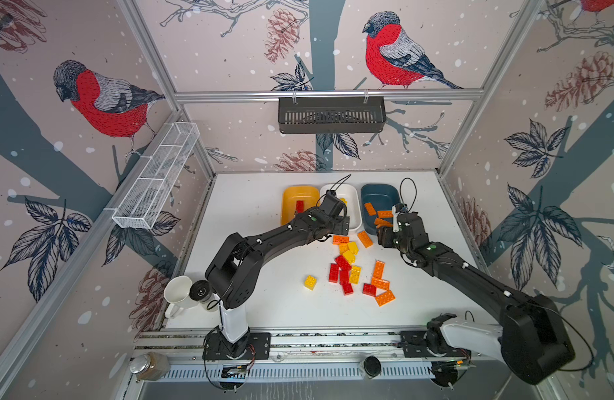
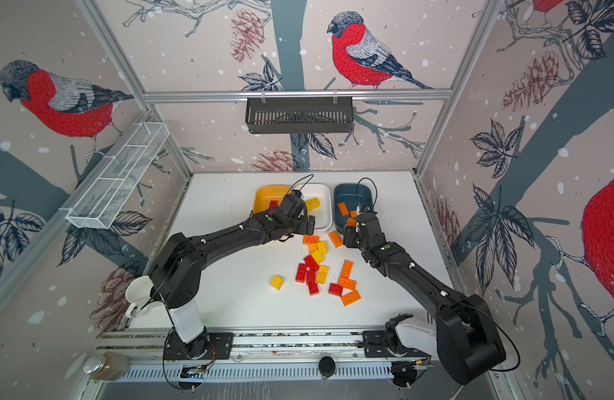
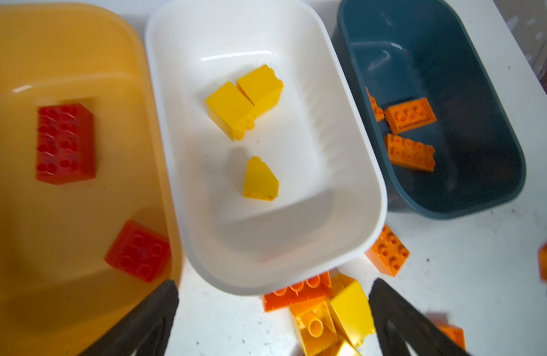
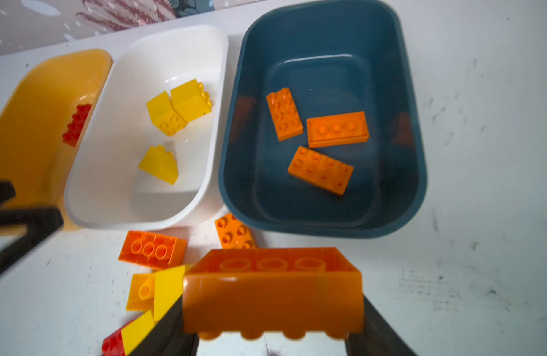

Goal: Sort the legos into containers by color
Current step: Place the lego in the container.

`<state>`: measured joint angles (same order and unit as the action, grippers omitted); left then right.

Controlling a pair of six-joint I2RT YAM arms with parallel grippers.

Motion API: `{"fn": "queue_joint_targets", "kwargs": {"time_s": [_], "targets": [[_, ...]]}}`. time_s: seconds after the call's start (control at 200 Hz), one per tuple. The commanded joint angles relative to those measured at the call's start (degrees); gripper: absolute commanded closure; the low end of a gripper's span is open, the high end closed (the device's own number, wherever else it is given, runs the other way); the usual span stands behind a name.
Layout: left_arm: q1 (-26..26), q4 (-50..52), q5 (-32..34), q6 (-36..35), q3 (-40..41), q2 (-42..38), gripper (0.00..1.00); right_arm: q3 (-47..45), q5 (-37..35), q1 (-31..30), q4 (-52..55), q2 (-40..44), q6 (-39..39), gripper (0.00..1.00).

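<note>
The right gripper moves outward past the teal tray's near rim, over the teal tray's bottom, and releases the orange brick there next, because orange legos already lie inside.
Three containers stand in a row at the back: a yellow-orange tray with two red legos, a white tray with three yellow legos, and a teal tray with three orange legos. My right gripper is shut on an orange brick, held just in front of the teal tray. My left gripper is open and holds nothing, at the near ends of the yellow-orange and white trays. Several loose red, yellow and orange legos lie mid-table, with one yellow brick apart.
A white mug and a small jar stand by the left arm's base. A black slotted basket hangs on the back wall and a white wire rack on the left wall. Both arms reach toward the trays, on either side of the lego pile.
</note>
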<state>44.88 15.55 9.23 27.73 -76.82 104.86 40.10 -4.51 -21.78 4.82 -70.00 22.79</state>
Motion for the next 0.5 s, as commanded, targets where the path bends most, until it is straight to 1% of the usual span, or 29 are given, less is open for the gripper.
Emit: {"fn": "queue_joint_targets", "kwargs": {"time_s": [0.0, 0.185, 0.28, 0.33, 0.395, 0.46, 0.495], "targets": [[1.54, 1.09, 0.09, 2.97, 0.69, 1.37, 0.03, 3.6, 2.82, 2.43, -2.64, -3.68, -1.08, 0.43], [2.67, -0.5, -0.45, 5.55, 1.81, 3.24, 0.03, 11.86, -1.51, 4.8, -0.57, -14.47, -0.42, 0.4], [2.67, -1.66, -0.93, 5.92, 2.05, 4.22, 0.03, 15.54, -2.83, 5.26, -0.25, -19.44, -0.65, 0.37], [2.71, -1.89, -1.1, 5.96, 1.86, 4.92, 0.03, 17.54, -2.97, 5.19, -0.24, -21.37, -0.98, 0.33], [2.67, -2.23, -1.16, 6.25, 1.65, 5.81, 0.03, 20.03, -2.71, 5.01, 0.1, -22.9, -1.37, 0.27], [2.67, -2.6, -0.96, 6.57, 1.57, 6.52, 0.03, 21.47, -2.69, 4.4, 0.23, -23.03, -1.93, 0.18], [2.67, -2.89, -0.79, 6.76, 1.51, 6.88, 0.04, 21.61, -2.7, 4.05, 0.03, -22.67, -2.24, 0.15]]}}
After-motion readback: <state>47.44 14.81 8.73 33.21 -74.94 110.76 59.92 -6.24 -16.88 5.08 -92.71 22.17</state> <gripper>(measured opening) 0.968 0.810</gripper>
